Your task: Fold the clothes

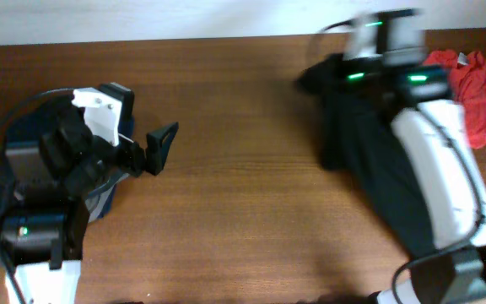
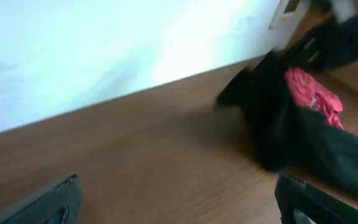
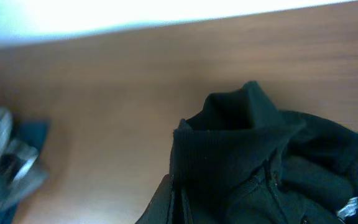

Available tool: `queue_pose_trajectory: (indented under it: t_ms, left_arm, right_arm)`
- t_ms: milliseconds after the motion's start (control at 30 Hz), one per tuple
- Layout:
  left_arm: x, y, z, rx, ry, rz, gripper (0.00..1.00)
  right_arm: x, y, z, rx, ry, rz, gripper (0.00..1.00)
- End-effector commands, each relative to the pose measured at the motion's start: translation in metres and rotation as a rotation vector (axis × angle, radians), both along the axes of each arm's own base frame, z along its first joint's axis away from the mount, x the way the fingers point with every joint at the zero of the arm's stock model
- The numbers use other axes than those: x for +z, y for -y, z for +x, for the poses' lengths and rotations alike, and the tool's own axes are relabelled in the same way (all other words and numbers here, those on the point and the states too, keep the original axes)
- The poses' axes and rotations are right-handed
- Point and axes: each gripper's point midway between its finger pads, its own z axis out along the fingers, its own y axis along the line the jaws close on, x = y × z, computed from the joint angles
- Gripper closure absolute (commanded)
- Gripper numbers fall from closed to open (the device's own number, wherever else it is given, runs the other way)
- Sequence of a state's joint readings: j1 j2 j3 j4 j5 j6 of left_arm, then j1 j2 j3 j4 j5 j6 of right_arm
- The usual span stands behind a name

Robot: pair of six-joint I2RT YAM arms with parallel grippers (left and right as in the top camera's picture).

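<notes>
The wood between the arms is bare. My right gripper should move back and to the left in the overhead view and pull the black garment over the wood.
A black garment [image 1: 344, 127] is held up at the right of the wooden table, partly under my right arm. In the right wrist view a fold of its cloth [image 3: 235, 143] stands up and hides much of the shut jaws. My right gripper [image 1: 369, 59] [image 3: 229, 208] is shut on the black garment near its far end; the view is blurred. A red garment [image 1: 477, 84] lies bunched at the far right edge, also in the left wrist view [image 2: 312, 96]. My left gripper [image 1: 146, 127] [image 2: 179, 205] is open and empty above bare wood at the left.
A dark blue cloth [image 1: 24, 160] lies at the left under my left arm, also in the right wrist view [image 3: 27, 140]. A pale wall [image 2: 104, 43] runs along the table's far edge. Bare wood [image 1: 243, 169] lies between the two arms.
</notes>
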State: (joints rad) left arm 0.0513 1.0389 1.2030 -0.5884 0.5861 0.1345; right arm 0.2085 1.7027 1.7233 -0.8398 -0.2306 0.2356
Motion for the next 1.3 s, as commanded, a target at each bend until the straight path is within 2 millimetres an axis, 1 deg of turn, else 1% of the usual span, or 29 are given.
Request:
queue_pose_trajectory:
  t_ms: [0,33,100,200,233,267,300,333,367,400,433,500,567,600,633,667,700,733,767,833,867,967,1067,1133,1200,1267]
  left_arm:
    - [0.019,-0.008,-0.008,0.051,0.066,0.034,0.01]
    - [0.019,-0.011,-0.009,0.07,0.067,0.042,0.01]
    - [0.018,-0.016,-0.011,0.1,0.06,0.055,0.01]
    - [0.013,-0.021,-0.014,0.132,0.036,0.069,0.01]
    - [0.01,-0.023,-0.014,0.142,0.025,0.074,0.01]
    - [0.008,-0.024,-0.014,0.148,0.018,0.078,0.01]
    - [0.006,-0.024,-0.015,0.145,0.012,0.084,0.01]
    - [0.005,-0.024,-0.016,0.145,0.006,0.084,0.01]
    - [0.003,-0.025,-0.016,0.15,-0.002,0.086,0.01]
    - [0.002,-0.026,-0.016,0.157,-0.009,0.09,0.01]
    - [0.0,-0.027,-0.016,0.164,-0.015,0.094,0.01]
    - [-0.002,-0.027,-0.017,0.163,-0.024,0.094,0.01]
    - [-0.004,-0.027,-0.018,0.163,-0.033,0.094,0.01]
    - [-0.005,-0.027,-0.018,0.162,-0.042,0.094,0.01]
    - [-0.007,-0.027,-0.019,0.162,-0.049,0.094,0.01]
    - [-0.009,-0.027,-0.02,0.162,-0.059,0.095,0.01]
    - [-0.012,-0.027,-0.02,0.161,-0.074,0.095,0.01]
    - [-0.016,-0.026,-0.02,0.158,-0.09,0.094,0.01]
    - [-0.022,-0.025,-0.021,0.149,-0.116,0.091,0.01]
    - [-0.035,-0.02,-0.02,0.119,-0.175,0.079,0.01]
    - [-0.043,-0.015,-0.019,0.095,-0.211,0.071,0.01]
    - [-0.069,0.001,-0.011,0.031,-0.314,0.067,0.01]
    - [-0.095,0.017,0.0,-0.022,-0.395,0.079,0.01]
    - [-0.111,0.027,0.006,-0.05,-0.44,0.087,0.01]
    - [-0.129,0.038,0.011,-0.082,-0.49,0.097,0.01]
    - [-0.144,0.047,0.014,-0.109,-0.531,0.108,0.01]
  right_arm:
    - [-0.009,-0.078,-0.024,0.19,-0.019,0.022,0.96]
    - [-0.015,-0.101,-0.033,0.243,-0.03,0.019,0.96]
    - [-0.027,-0.138,-0.051,0.33,-0.05,0.01,0.96]
    - [-0.044,-0.184,-0.081,0.449,-0.073,-0.024,0.95]
    - [-0.05,-0.2,-0.093,0.513,-0.064,-0.048,0.92]
    - [-0.053,-0.209,-0.101,0.556,-0.051,-0.075,0.87]
    - [-0.056,-0.212,-0.105,0.563,-0.042,-0.111,0.81]
    - [-0.059,-0.211,-0.105,0.545,-0.032,-0.154,0.76]
    - [-0.06,-0.205,-0.103,0.513,-0.021,-0.196,0.69]
    - [-0.058,-0.196,-0.098,0.454,-0.017,-0.226,0.59]
    - [-0.057,-0.183,-0.091,0.385,-0.022,-0.246,0.51]
    - [-0.052,-0.151,-0.075,0.27,-0.032,-0.268,0.44]
    - [-0.049,-0.113,-0.058,0.178,-0.058,-0.267,0.43]
    - [-0.049,-0.089,-0.049,0.107,-0.083,-0.262,0.43]
    - [-0.052,-0.058,-0.039,0.013,-0.124,-0.251,0.43]
    - [-0.055,-0.034,-0.033,-0.064,-0.157,-0.24,0.43]
    - [-0.06,0.001,-0.026,-0.172,-0.208,-0.219,0.43]
    - [-0.066,0.029,-0.023,-0.247,-0.255,-0.194,0.43]
    - [-0.07,0.053,-0.022,-0.295,-0.295,-0.164,0.42]
    - [-0.08,0.102,-0.02,-0.393,-0.368,-0.093,0.34]
    - [-0.085,0.124,-0.021,-0.44,-0.397,-0.068,0.29]
    - [-0.105,0.188,-0.03,-0.586,-0.482,-0.035,0.24]
    - [-0.13,0.228,-0.041,-0.682,-0.553,-0.018,0.23]
    - [-0.148,0.244,-0.045,-0.718,-0.593,-0.016,0.23]
    - [-0.174,0.262,-0.05,-0.761,-0.642,-0.034,0.24]
    - [-0.194,0.276,-0.058,-0.808,-0.693,-0.062,0.25]
